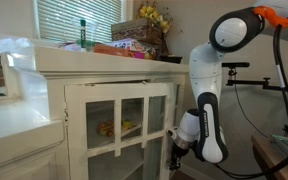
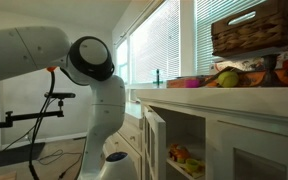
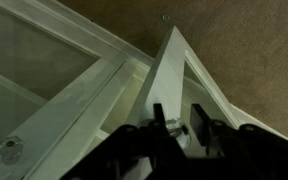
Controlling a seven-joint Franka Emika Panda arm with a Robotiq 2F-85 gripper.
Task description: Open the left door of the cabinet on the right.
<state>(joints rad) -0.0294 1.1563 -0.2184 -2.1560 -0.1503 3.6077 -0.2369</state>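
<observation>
The gripper has the clear glass knob [image 3: 174, 128] of a partly open door between its fingers, so next it needs to pull the knob away from the cabinet front and let it go.
The white cabinet [image 1: 104, 62] with glass grid doors shows in both exterior views [image 2: 214, 100]. Its left door [image 2: 152, 140] stands well open, with the shelves behind it showing. It also shows in an exterior view [image 1: 119, 125]. In the wrist view my gripper [image 3: 177, 112] is shut on the clear glass knob [image 3: 174, 128] of this door [image 3: 169, 80], one finger on each side. The twin door [image 3: 54, 90] lies closed to the right, with its own knob [image 3: 9, 150]. My gripper [image 1: 174, 155] sits low at the cabinet front. In the view from the cabinet's other end, it is below the bottom edge of the picture.
On the cabinet top are a wicker basket [image 2: 254, 30], a tennis ball [image 2: 224, 78], a flower basket [image 1: 144, 35] and a green bottle [image 1: 83, 30]. A lower white unit [image 1: 14, 130] adjoins the cabinet. A camera on a black mount [image 2: 54, 110] is behind my arm. Toys [image 2: 184, 157] lie on a shelf inside. The floor is brown carpet [image 3: 244, 40].
</observation>
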